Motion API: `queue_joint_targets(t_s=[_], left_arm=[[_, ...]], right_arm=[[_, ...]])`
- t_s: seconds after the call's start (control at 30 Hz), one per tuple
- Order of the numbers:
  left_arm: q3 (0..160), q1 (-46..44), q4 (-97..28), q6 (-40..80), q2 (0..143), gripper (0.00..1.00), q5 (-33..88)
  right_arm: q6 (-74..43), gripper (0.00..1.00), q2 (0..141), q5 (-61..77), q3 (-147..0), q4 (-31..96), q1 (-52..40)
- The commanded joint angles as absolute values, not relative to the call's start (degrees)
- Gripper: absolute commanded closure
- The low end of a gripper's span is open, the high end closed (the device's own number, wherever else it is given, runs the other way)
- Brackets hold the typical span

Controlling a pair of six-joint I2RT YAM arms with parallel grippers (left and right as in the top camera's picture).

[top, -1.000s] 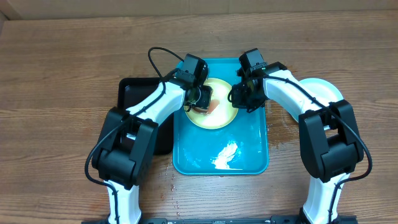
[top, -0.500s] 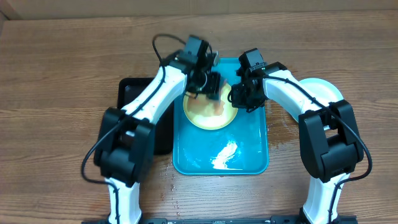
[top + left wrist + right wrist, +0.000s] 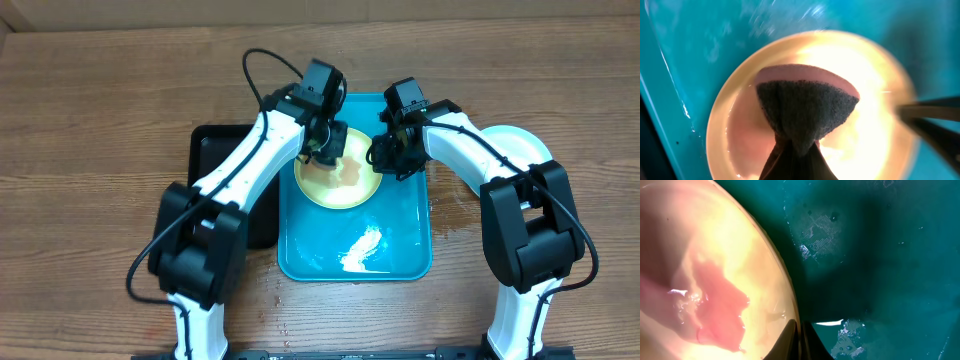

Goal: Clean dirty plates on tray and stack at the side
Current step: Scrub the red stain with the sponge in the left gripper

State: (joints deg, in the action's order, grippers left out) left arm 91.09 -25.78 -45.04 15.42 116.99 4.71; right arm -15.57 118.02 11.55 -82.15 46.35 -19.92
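Observation:
My left gripper needs to swing up, back and down to let go of the sponge (image 3: 805, 112) on the bare bottom of the black tray, to the gripper's left in the overhead view.
A yellow-green dirty plate (image 3: 340, 183) lies in the far half of the teal tray (image 3: 400, 255). Thin red sauce (image 3: 715, 300) is smeared over its wet inside. My left gripper (image 3: 327, 145) is above the plate's far part, shut on a dark grey sponge (image 3: 805, 112) with a pink underside that is lifted off the plate (image 3: 880, 75). My right gripper (image 3: 383, 160) is shut on the plate's right rim. In the right wrist view the rim (image 3: 790, 305) runs between the closed fingers (image 3: 790, 340). A pale blue-white plate (image 3: 522, 146) sits on the table at the right, partly under the right arm.
A black tray (image 3: 215, 150) lies left of the teal tray, partly under the left arm. A white glare of light shows in the teal tray's near half. The wood to the right of the tray looks wet (image 3: 452, 218).
My left gripper has lifted the sponge from the plate's left part. The sauce smear looks thinner. The right gripper has kept its place on the rim.

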Motion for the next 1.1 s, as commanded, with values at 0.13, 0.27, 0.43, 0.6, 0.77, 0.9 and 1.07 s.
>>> queue_joint_targets(t_s=[0.13,0.27,0.43,0.6,0.77,0.9,1.07], left_arm=[[90.4,-24.3,-46.3,22.6,122.2,0.96,-3.8],[90.4,-24.0,-47.9,24.5,122.3,0.96,-3.2],[89.3,-24.4,-48.0,24.4,122.3,0.96,2.4],[87.4,-25.7,-43.5,23.4,122.3,0.96,16.7],[89.9,-24.9,-42.0,20.4,121.8,0.96,30.5],[94.0,-22.9,-43.7,20.3,119.4,0.96,32.5],[97.0,-19.8,-48.9,20.8,113.8,0.96,27.3]], right_arm=[[-14.9,0.96,117.0,11.0,-81.7,46.3,-20.3],[-14.9,0.96,117.0,10.9,-81.7,46.3,-20.3],[-14.9,0.96,117.0,10.9,-81.7,46.3,-20.3],[-14.9,0.96,117.0,10.9,-81.7,46.1,-20.3],[-14.9,0.96,117.0,10.9,-81.7,46.1,-20.3],[-14.9,0.96,117.0,10.9,-81.7,46.1,-20.3],[-14.9,0.96,117.0,10.9,-81.7,46.1,-20.3]])
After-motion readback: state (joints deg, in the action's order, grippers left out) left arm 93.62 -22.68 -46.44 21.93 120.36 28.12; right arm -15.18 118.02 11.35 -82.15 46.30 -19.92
